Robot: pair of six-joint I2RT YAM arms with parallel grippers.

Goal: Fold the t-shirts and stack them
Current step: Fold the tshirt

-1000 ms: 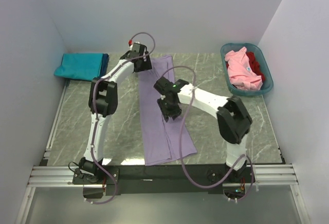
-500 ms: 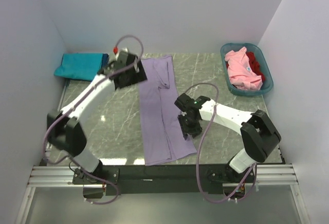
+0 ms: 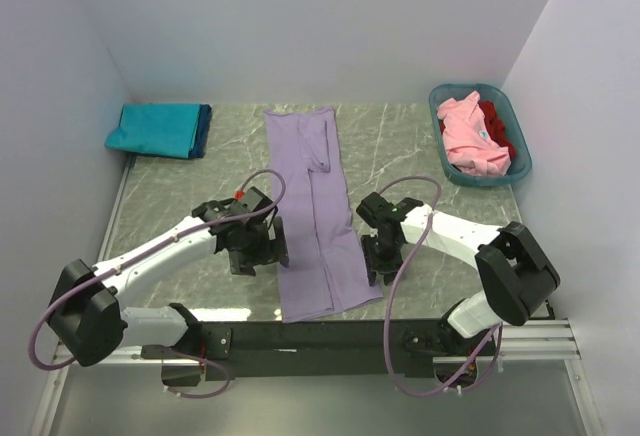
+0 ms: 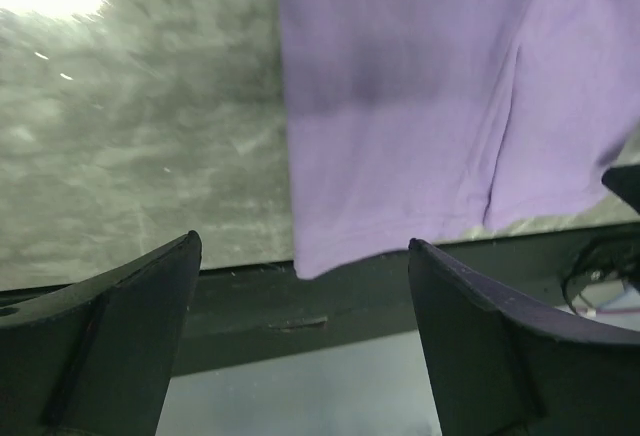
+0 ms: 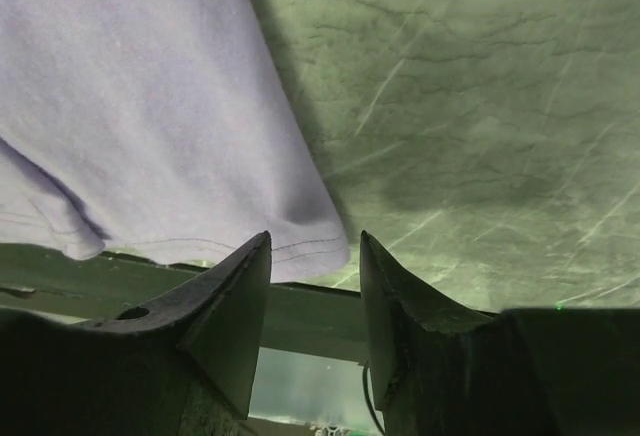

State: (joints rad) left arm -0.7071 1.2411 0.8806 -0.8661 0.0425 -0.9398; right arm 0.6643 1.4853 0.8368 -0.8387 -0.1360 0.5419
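My left gripper will go down and move back onto the lavender t-shirt's near hem corner [image 3: 286,317] [image 4: 306,264], because that corner shows between my wide-open fingers but is below them.
The lavender t-shirt [image 3: 315,218] lies flat as a long narrow strip from the back of the table to its near edge. My left gripper [image 3: 262,256] is open and empty, just left of the strip's near end. In the left wrist view the jaws [image 4: 300,256] stand wide apart over the shirt's near hem [image 4: 400,136]. My right gripper [image 3: 378,259] sits just right of the near end. It [image 5: 315,246] is open with a narrow gap, above the shirt's hem corner [image 5: 180,136]. A folded teal shirt [image 3: 152,128] on a dark blue one [image 3: 205,119] lies at the back left.
A teal-blue plastic basket [image 3: 516,126] at the back right holds a pink shirt [image 3: 470,136] and a red one [image 3: 496,126]. The black frame rail [image 3: 320,336] runs along the table's near edge. White walls close in the left, back and right.
Both arms have come from the shirt's far and middle parts to its near end. The left arm swung down the left side. The shirt's far end now lies flat and free.
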